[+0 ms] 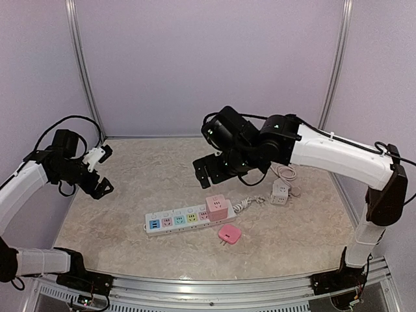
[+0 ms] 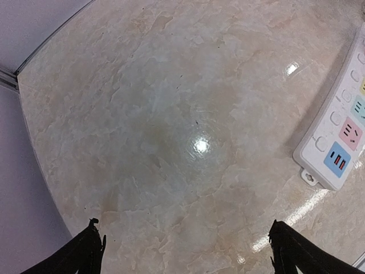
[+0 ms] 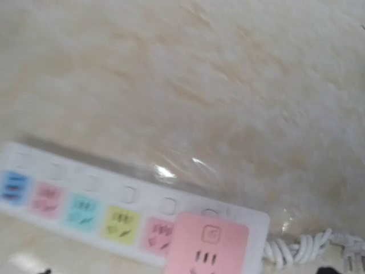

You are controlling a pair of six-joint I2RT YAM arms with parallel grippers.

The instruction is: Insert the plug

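The right gripper moves outward next, then lowers to the tabletop near the far wall, since that place lies outward and below.
A white power strip (image 1: 177, 220) with coloured sockets lies at the table's middle. A pink cube adapter (image 1: 216, 207) sits plugged in at its right end. A flat pink plug (image 1: 229, 234) lies loose on the table just in front of the strip. My right gripper (image 1: 214, 170) hovers open and empty above and behind the cube. The right wrist view shows the strip (image 3: 85, 182) and the cube (image 3: 208, 245) blurred below it. My left gripper (image 1: 104, 171) is open and empty at the far left, with the strip's left end (image 2: 336, 148) to its right.
A small white adapter (image 1: 280, 192) with a coiled pinkish cord (image 1: 286, 173) sits at the right of the table. The strip's coiled white cable (image 1: 246, 204) runs from its right end. Walls and metal posts enclose the table.
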